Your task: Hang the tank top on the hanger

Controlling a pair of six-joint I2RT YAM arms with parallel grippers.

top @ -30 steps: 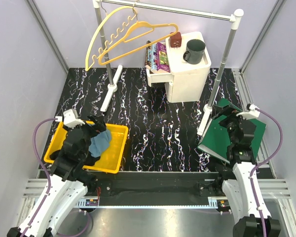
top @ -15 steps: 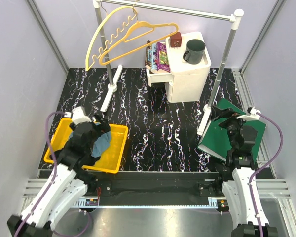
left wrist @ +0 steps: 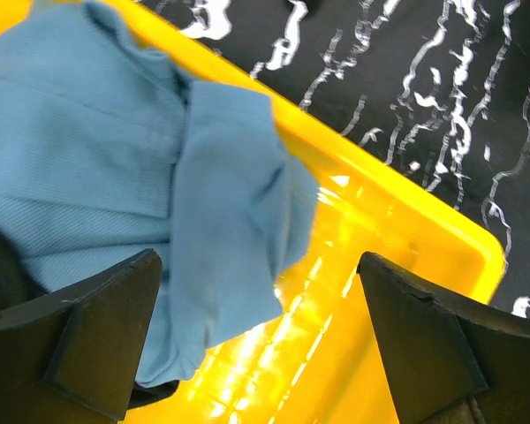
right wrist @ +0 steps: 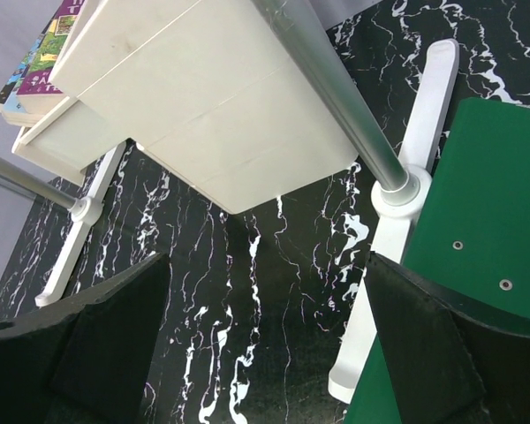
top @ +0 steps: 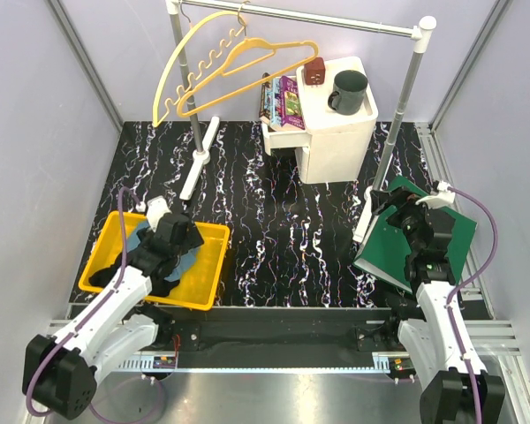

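Observation:
My left gripper's open fingers already straddle the raised fold [left wrist: 233, 234] at the tank top's edge beside the bin's bare bottom, so it will move down onto it next.
The teal-blue tank top [left wrist: 115, 168] lies crumpled in the yellow bin [left wrist: 406, 221] on top of a black cloth [left wrist: 0, 274]. My left gripper [left wrist: 258, 265] hangs open just above the bin, with the shirt's right edge and the bare bin floor between its fingers. In the top view that left gripper [top: 185, 240] covers most of the tank top [top: 191, 263]. The orange-yellow hanger [top: 247, 84] hangs from the rack rail [top: 318, 19] at the back. My right gripper [top: 393, 208] is open and empty over the green board [top: 397, 252], far from both.
A paler yellow arched hanger [top: 172, 75] hangs beside the orange one. A white cabinet [top: 336, 132] with a dark mug [top: 349, 90] and books stands at the back. The rack's right pole [right wrist: 336, 106] and white foot [right wrist: 397, 265] are close in front of the right gripper [right wrist: 267, 261].
My left arm has stretched forward and down, bringing the gripper lower over the bin and the tank top. The right gripper has shifted slightly toward the rack pole. Both stay open.

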